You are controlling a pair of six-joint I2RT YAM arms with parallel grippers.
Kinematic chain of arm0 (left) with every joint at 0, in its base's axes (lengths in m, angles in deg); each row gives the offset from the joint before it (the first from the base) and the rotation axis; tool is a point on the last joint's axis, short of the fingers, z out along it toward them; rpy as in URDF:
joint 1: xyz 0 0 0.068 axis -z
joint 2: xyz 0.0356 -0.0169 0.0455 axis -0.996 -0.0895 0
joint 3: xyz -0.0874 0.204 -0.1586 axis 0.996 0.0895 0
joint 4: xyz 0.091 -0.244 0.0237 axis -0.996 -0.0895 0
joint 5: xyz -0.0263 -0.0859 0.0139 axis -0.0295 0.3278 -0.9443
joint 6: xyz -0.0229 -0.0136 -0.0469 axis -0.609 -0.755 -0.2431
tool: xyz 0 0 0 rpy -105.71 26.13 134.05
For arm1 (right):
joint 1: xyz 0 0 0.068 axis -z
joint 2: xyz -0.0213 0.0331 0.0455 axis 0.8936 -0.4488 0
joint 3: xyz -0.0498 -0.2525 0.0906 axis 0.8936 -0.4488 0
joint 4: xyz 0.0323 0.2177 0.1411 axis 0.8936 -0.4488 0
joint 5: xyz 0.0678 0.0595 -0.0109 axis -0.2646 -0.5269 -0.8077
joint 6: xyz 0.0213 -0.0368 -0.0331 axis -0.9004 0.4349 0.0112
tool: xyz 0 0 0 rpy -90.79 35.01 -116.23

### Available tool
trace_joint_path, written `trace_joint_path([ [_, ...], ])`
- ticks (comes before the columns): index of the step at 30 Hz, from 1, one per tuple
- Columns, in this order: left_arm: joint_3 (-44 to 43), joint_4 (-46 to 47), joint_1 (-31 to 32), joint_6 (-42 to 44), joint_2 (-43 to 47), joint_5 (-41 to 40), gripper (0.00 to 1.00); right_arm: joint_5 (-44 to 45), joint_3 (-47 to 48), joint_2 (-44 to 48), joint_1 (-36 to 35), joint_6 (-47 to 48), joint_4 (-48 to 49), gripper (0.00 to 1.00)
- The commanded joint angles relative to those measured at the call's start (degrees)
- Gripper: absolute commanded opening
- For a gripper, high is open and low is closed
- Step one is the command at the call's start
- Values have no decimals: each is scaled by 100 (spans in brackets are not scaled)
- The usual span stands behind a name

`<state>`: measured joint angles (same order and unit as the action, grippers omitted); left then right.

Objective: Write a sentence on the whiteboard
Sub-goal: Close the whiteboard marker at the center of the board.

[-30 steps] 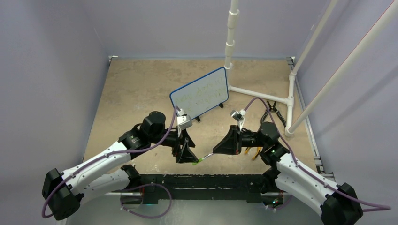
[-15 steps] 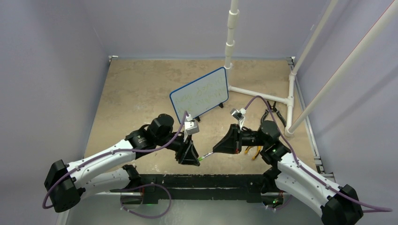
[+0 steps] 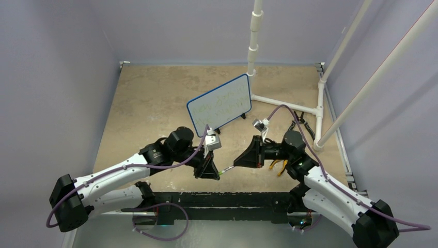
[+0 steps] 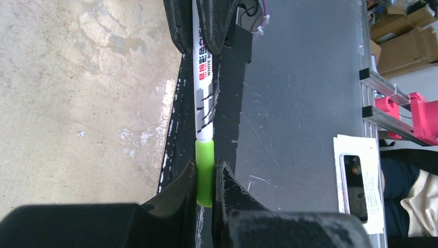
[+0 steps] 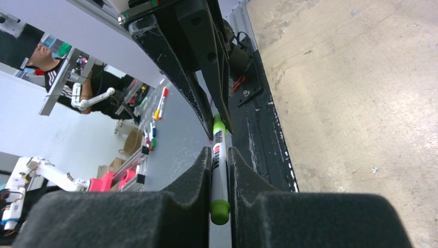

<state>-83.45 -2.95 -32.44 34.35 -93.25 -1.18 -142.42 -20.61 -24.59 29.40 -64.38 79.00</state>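
My right gripper lowers the white marker (image 3: 225, 169) to the bare tabletop before the whiteboard next and releases it, since that clear spot lies below the gripper.
The whiteboard (image 3: 219, 106), blue-framed, stands tilted at mid-table with the faint green sentence (image 3: 223, 102) in two rows on it. Nearer the front, a white marker (image 3: 225, 169) spans the gap between both grippers. My left gripper (image 3: 215, 174) is shut on the marker's green cap (image 4: 204, 170); in the left wrist view the left gripper (image 4: 205, 169) pinches the cap from both sides. My right gripper (image 3: 237, 164) is shut on the barrel (image 5: 219, 160); in the right wrist view the right gripper (image 5: 219, 155) clamps it, and a green end plug (image 5: 220, 211) shows behind the fingers.
A white pipe frame (image 3: 287, 104) stands at the back right, with a black clamp (image 3: 306, 124) beside it. An orange-handled tool (image 3: 279, 167) lies under the right arm. A black strip (image 3: 232, 199) runs along the table's near edge.
My left gripper has swung right to the marker's green cap and closed on it. The right gripper has kept its hold on the barrel, shifting only slightly.
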Motion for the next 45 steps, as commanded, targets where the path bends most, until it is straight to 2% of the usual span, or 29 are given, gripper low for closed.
trace_joint_path([
  [1,-245,843,48,328,-74,-455,0,-178,122,-168,-34,388,-110,0],
  [9,-306,1292,49,589,-231,-425,0,-339,94,-566,-200,525,-203,0],
  [15,-176,1292,49,723,102,-535,0,-264,-66,-650,-391,200,174,0],
  [24,-145,1666,49,628,119,-305,0,248,-216,-828,-1169,-145,628,0],
  [45,-34,2549,49,281,524,-501,0,227,-235,-1336,-1536,-317,981,0],
])
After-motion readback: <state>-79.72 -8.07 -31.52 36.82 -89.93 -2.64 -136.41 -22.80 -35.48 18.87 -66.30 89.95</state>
